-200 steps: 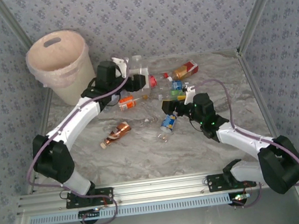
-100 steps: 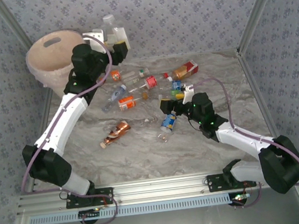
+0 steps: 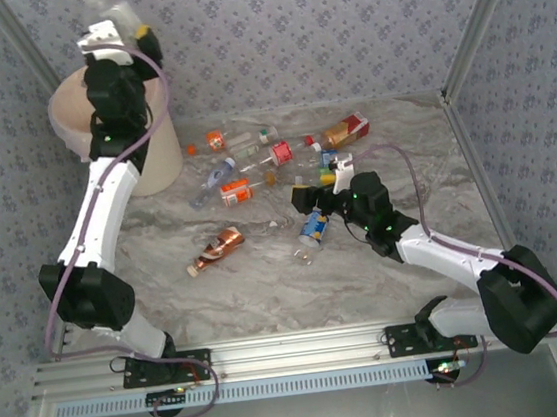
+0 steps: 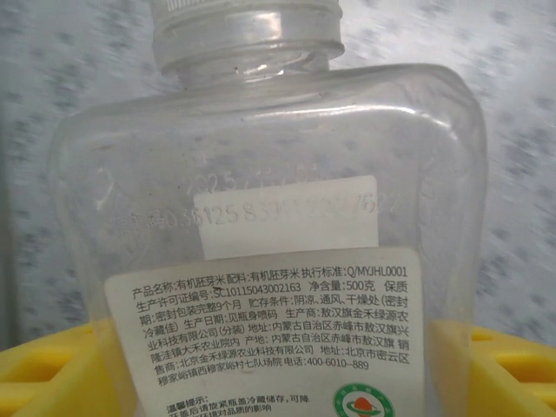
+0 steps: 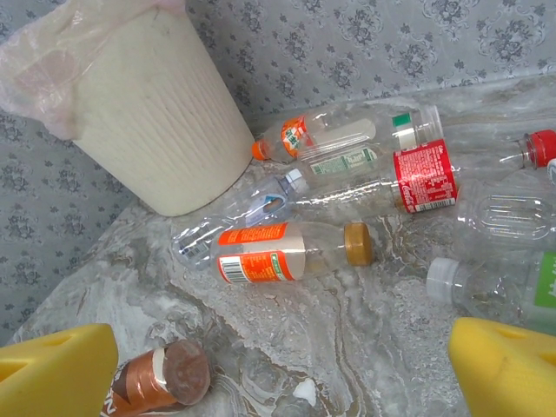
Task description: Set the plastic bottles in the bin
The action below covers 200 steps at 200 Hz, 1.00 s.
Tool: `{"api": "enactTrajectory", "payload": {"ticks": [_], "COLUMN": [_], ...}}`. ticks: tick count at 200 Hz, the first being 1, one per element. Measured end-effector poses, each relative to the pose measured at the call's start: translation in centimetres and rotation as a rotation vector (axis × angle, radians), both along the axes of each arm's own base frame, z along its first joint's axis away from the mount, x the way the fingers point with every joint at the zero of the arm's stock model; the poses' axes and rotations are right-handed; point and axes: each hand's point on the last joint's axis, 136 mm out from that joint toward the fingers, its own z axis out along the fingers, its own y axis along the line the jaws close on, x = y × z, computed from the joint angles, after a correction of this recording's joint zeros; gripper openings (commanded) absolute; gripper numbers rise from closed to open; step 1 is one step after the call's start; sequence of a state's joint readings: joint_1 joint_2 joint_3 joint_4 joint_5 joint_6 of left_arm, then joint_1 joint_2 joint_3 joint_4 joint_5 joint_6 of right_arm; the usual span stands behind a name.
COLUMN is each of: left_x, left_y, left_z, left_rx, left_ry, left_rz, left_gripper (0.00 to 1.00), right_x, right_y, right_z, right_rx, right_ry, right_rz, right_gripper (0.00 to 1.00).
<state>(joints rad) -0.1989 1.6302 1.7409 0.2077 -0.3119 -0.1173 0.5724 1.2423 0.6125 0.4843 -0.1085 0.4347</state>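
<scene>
The clear bottle (image 3: 106, 1) in my left gripper points at the wall, so my left gripper needs to tilt downward next, then lower the bottle into the opening of the bin and let it go.
My left gripper (image 3: 120, 25) is raised above the cream bin (image 3: 156, 152), shut on a large clear bottle (image 3: 106, 1). In the left wrist view this bottle (image 4: 261, 174) has a white printed label and sits between the yellow pads (image 4: 52, 373). Several bottles lie on the marble table: an orange-labelled one (image 5: 278, 252), a red-labelled one (image 5: 426, 178), a copper one (image 5: 156, 382) and a blue-labelled one (image 3: 313, 230). My right gripper (image 3: 307, 197) hovers open over the table. Nothing is between its yellow pads (image 5: 52, 365).
The bin (image 5: 148, 122) with its pinkish liner stands at the table's far left corner. More bottles (image 3: 340, 133) cluster at the back centre. Patterned walls enclose the table (image 3: 268, 290) on three sides. Bare marble lies in front of the bottles.
The left arm has swung the clear bottle from the pile at the back of the table up and left to above the bin. The right gripper has edged slightly left.
</scene>
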Motion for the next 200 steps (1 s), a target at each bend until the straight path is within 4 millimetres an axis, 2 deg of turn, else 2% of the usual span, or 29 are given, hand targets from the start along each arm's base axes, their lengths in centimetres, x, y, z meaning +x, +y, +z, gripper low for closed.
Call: {"api": "enactTrajectory", "payload": {"ticks": [5,14,19,51,71,96,126,147,200], "left_x": [0.4,0.7,1.3,4.3,6.0,7.4,8.5,8.7,9.8], "left_y": [1.5,2.4,3.8,8.2,10.8,13.0,14.2,14.2,13.6], "left_z": [0.0,-0.1,-0.5,-1.5,-3.0,-6.2,-9.8,-12.0,-14.7], "left_rx": [-0.011,-0.021,-0.030,-0.069,-0.074,-0.058,0.030,0.134,0.400], "left_ry": [0.001,0.006,0.018,0.072,0.125,0.232,0.380,0.475,0.631], "left_rz": [0.038,0.061,0.092,0.179,0.220,0.244,0.245,0.215,0.122], "left_gripper": [0.69,0.69,0.69,0.69,0.70,0.70,0.71,0.72,0.72], "right_x": [0.0,0.0,0.0,0.0,0.0,0.0,0.0,-0.1,-0.3], "right_y": [0.0,0.0,0.0,0.1,0.1,0.1,0.0,-0.2,-0.6], "right_z": [0.0,-0.1,-0.1,0.0,0.0,-0.1,-0.3,-0.7,-0.4], "right_rx": [-0.001,-0.003,-0.004,-0.007,-0.008,-0.014,-0.035,-0.057,-0.086], "right_ry": [0.000,0.000,0.000,-0.005,-0.005,-0.007,-0.010,-0.001,-0.011], "right_rz": [0.000,0.000,0.001,-0.001,-0.003,-0.009,-0.017,-0.017,-0.035], "right_gripper": [1.00,1.00,1.00,1.00,1.00,1.00,1.00,1.00,1.00]}}
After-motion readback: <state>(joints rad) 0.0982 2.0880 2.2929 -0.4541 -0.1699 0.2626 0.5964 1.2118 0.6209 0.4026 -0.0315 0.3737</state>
